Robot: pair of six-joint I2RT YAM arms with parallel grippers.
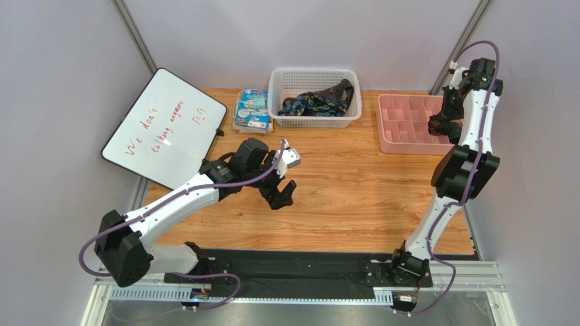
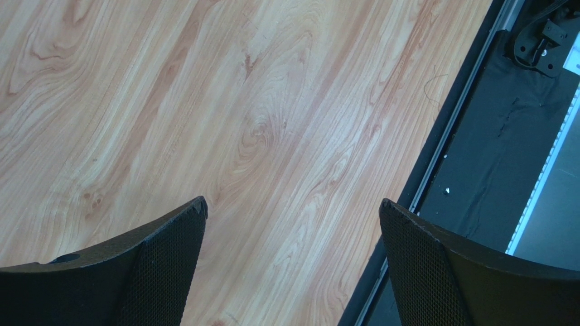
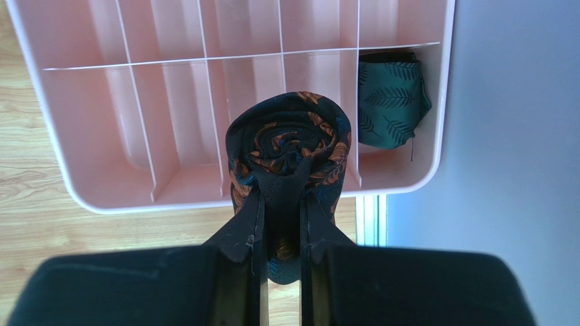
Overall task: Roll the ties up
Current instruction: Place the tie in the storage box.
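Observation:
My right gripper moves outward and down next to release the rolled navy tie in the empty section of the tray beside the teal-patterned tie.
My right gripper [image 3: 282, 197] is shut on a rolled tie [image 3: 289, 139] of dark navy fabric with orange-brown blotches, held above the near edge of the pink divided tray [image 3: 95, 122]. In the top view it hovers [image 1: 441, 126] over the tray's right side [image 1: 401, 146]. A rolled teal-patterned tie [image 3: 391, 102] sits in the tray's corner compartment. Loose ties [image 1: 320, 103] lie in the white basket [image 1: 313, 121]. My left gripper [image 1: 280, 193] is open and empty over bare wood [image 2: 293, 204].
A whiteboard [image 1: 163, 125] with red writing leans at the left. A blue-white printed packet [image 1: 251, 109] lies left of the basket. The table's near edge with a black rail [image 2: 490, 156] shows in the left wrist view.

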